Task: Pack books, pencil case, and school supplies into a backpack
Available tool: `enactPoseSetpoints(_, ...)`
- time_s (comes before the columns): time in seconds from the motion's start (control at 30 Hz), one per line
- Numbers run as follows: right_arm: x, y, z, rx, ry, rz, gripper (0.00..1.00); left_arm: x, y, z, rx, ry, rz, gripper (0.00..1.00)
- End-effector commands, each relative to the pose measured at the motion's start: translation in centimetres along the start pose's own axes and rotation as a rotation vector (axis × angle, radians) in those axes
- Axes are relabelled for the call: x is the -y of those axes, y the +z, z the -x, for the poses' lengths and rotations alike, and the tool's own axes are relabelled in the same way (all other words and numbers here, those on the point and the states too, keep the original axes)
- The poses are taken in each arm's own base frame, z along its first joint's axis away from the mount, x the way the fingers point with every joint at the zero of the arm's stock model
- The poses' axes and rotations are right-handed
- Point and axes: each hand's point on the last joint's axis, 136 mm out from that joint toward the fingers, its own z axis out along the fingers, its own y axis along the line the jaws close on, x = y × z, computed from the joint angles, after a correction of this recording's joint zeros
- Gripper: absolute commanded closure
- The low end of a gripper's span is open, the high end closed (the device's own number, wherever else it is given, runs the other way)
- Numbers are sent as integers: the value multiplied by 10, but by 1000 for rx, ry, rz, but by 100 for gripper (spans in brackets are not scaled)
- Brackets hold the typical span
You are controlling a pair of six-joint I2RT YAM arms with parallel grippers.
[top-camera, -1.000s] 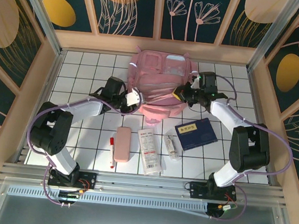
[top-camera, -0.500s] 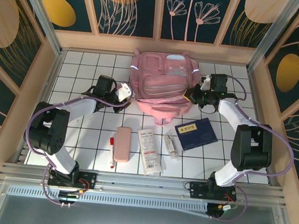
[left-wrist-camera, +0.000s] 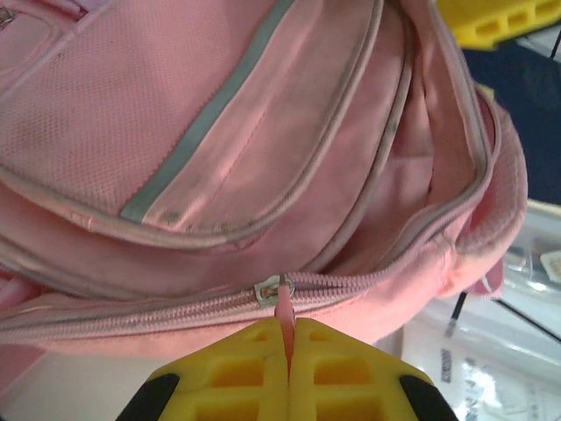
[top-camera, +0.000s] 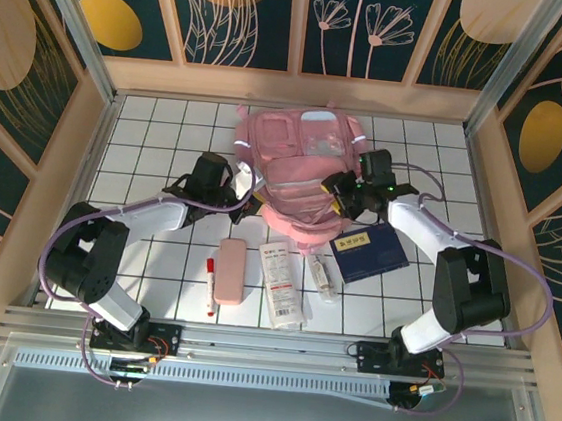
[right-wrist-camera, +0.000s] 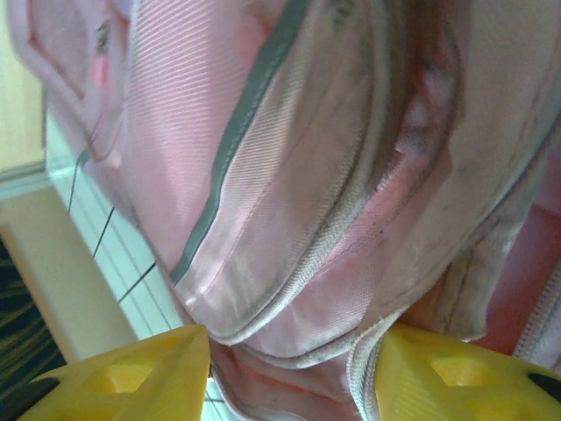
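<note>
I will next pull the zipper pull along the closed part of the backpack's zip [left-wrist-camera: 149, 318] with my left gripper, away from my right gripper, then release it, as the zip's teeth there are still joined.
The pink backpack [top-camera: 301, 162] lies at the middle back of the table, its main zip partly undone. My left gripper [top-camera: 243, 184] sits at its left edge, shut on the pink zipper pull [left-wrist-camera: 286, 314] hanging from the metal slider [left-wrist-camera: 270, 288]. My right gripper [top-camera: 340, 190] is at the bag's right edge, open, with the bag's zipped rim [right-wrist-camera: 307, 333] lying between its yellow fingers [right-wrist-camera: 131, 373]. In front of the bag lie the red-and-white marker [top-camera: 211, 286], the pink pencil case [top-camera: 231, 270], the white packet [top-camera: 280, 283], the clear tube [top-camera: 324, 275] and the navy book [top-camera: 369, 250].
Wooden walls [top-camera: 294, 89] ring the white tiled table [top-camera: 148, 136]. The book lies just below my right wrist. Bare tiles lie left of the marker and right of the book.
My right gripper has opened and slid left and nearer along the backpack's edge. The backpack has shifted and tilted. My left gripper stays shut on the zipper pull, moved slightly right.
</note>
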Motion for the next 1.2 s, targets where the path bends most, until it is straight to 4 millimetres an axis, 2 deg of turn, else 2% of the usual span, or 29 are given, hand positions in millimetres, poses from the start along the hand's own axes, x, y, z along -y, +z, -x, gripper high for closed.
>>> enactPoseSetpoints(0.0, 19, -5, 3, 93, 154, -122, 48, 21, -7, 36, 132, -11, -77, 100)
enactPoseSetpoints(0.13, 31, -12, 9, 180, 148, -184, 48, 23, -10, 38, 135, -9, -74, 100)
enactPoseSetpoints(0.33, 52, -11, -1, 196, 119, -272, 48, 21, -18, 44, 164, -7, -41, 100)
enactPoseSetpoints(0.43, 54, -6, -5, 179, 134, -250, 54, 17, -19, 41, 161, -4, -16, 100)
enactPoseSetpoints(0.47, 52, -6, -4, 178, 133, -234, 65, 17, -18, 38, 153, -7, -14, 100)
enactPoseSetpoints(0.53, 40, -7, -2, 178, 116, -182, 95, 16, -19, 33, 136, 0, -3, 100)
enactPoseSetpoints(0.57, 35, -12, 1, 193, 109, -165, 100, 15, -19, 28, 121, 6, 12, 100)
enactPoseSetpoints(0.6, 28, -17, 5, 203, 96, -143, 100, 13, -21, 24, 112, 15, 33, 100)
enactPoseSetpoints(0.73, -13, -57, 15, 241, 65, -13, 100, -13, -29, 1, 89, 33, 210, 100)
enactPoseSetpoints(0.87, -48, -88, 23, 240, 17, 65, 100, -44, -37, 3, 110, -14, 343, 100)
enactPoseSetpoints(0.97, -59, -95, 25, 197, -10, 92, 100, -77, -44, 7, 119, -89, 435, 100)
enactPoseSetpoints(1.07, -64, -95, 26, 127, -20, 136, 100, -120, -56, 3, 117, -162, 552, 100)
enactPoseSetpoints(1.17, -68, -96, 29, 101, -62, 134, 100, -152, -66, 7, 135, -195, 608, 100)
